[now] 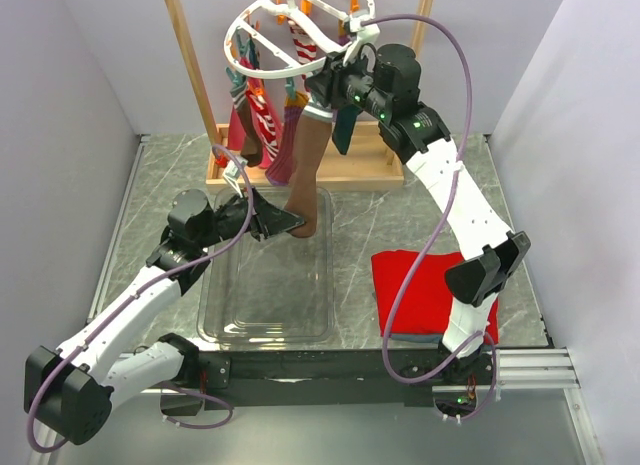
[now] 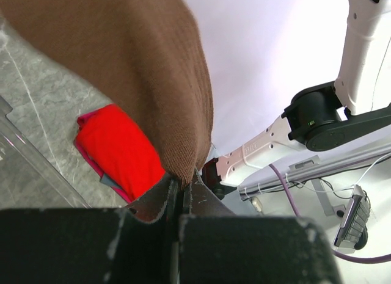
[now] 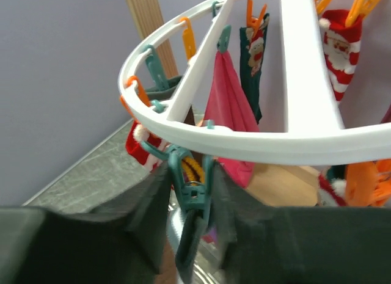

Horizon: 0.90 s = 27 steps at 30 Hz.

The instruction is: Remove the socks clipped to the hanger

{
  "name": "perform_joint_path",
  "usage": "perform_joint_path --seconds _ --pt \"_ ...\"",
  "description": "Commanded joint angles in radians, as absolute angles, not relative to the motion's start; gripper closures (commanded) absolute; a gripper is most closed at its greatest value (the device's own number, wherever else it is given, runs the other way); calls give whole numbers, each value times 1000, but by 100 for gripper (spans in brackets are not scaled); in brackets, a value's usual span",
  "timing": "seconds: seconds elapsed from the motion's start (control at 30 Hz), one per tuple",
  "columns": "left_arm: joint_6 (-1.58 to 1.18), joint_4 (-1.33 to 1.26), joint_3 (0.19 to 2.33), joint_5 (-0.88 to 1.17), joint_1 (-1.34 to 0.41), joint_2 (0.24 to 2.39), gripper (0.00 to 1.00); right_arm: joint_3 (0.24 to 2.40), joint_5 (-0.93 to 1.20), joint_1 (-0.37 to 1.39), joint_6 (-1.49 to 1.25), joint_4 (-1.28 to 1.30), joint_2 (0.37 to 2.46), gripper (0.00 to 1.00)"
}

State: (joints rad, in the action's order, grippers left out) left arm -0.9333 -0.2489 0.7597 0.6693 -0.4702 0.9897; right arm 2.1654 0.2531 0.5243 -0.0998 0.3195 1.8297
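I will pull my left gripper down and back into the clear plastic tray and let go of the brown sock [image 1: 310,175], because my right gripper is pressing the teal clip's handles.
A long brown sock [image 1: 310,175] [image 2: 122,64] hangs from the white ring hanger [image 1: 250,25] [image 3: 293,143], high above the tray. My left gripper [image 1: 290,223] [image 2: 183,186] is shut on its toe. Up at the ring's near edge, my right gripper [image 1: 328,88] [image 3: 190,174] presses both fingers against the handles of a teal clip [image 3: 195,192]. More socks hang clipped to the ring: a red-and-white striped one [image 1: 262,110], a magenta one [image 1: 288,150] [image 3: 229,101], a dark teal one [image 1: 343,130] and a Santa-patterned one [image 3: 339,46].
A clear plastic tray [image 1: 215,315] lies on the marble table under the brown sock. A red folded cloth [image 1: 425,290] [image 2: 116,149] sits to its right beside the right arm. The hanger's wooden stand [image 1: 190,65] rises from a wooden base [image 1: 370,175] at the back.
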Motion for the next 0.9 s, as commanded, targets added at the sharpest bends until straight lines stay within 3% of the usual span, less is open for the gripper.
perform_joint_path --seconds 0.0,0.13,0.47,0.87 --pt "-904 -247 805 677 -474 966 99 2201 281 512 -117 265 1833 74" --pt "-885 -221 802 661 -474 971 99 2203 290 508 -132 258 1835 100" --pt "-810 -3 753 448 -468 965 99 2191 293 506 -152 279 1836 100" --pt "-736 155 1060 474 -341 1201 99 2151 288 508 -156 272 1812 100"
